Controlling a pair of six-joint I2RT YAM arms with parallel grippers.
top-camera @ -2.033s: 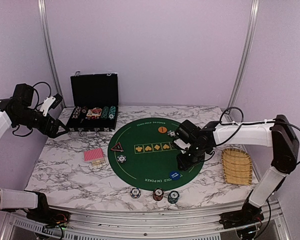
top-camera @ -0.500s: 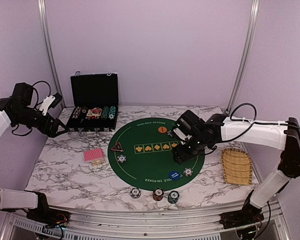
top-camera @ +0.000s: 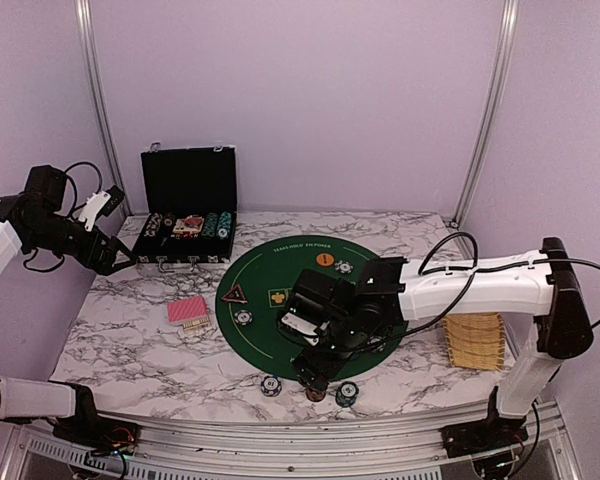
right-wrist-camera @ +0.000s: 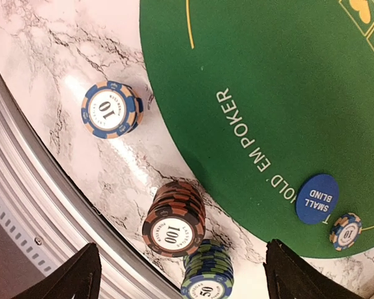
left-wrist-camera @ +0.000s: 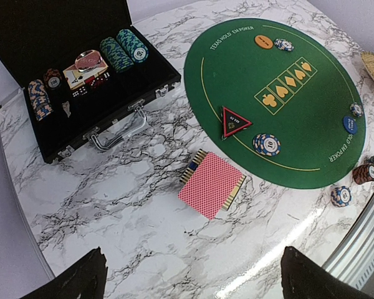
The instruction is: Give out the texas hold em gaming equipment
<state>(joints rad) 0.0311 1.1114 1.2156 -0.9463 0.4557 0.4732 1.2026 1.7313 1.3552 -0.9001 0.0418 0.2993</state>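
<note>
I should next lower my right gripper with its fingers on both sides of the upper chips [top-camera: 315, 394] and close it, because the brown chip stack is below it, between its open fingers.
In the right wrist view my right gripper [right-wrist-camera: 184, 277] is open, its fingers on either side of a brown stack of chips marked 100 [right-wrist-camera: 174, 219]. A teal stack marked 50 [right-wrist-camera: 207, 277] stands beside it and a blue-and-tan stack marked 10 [right-wrist-camera: 111, 109] farther off. A blue button [right-wrist-camera: 316, 199] and one small chip [right-wrist-camera: 345, 229] lie on the green mat [right-wrist-camera: 249, 75]. From above, the right gripper [top-camera: 313, 372] hovers over the front chip stacks [top-camera: 270, 385]. My left gripper [left-wrist-camera: 193, 283] is open, high above the red-backed cards [left-wrist-camera: 212, 184]. The black triangle [left-wrist-camera: 235, 121] and an orange button [left-wrist-camera: 263, 41] sit on the mat.
The black hinged case [top-camera: 189, 210] stands open at the back left with chips inside. A woven yellow tray [top-camera: 475, 340] lies at the right, partly behind the right arm. The table's metal front rail [right-wrist-camera: 25, 187] runs close to the chip stacks.
My right arm has left a small chip beside the blue button, then swung from the mat's right side to the front chip stacks, its jaws widening. The left arm has not moved.
</note>
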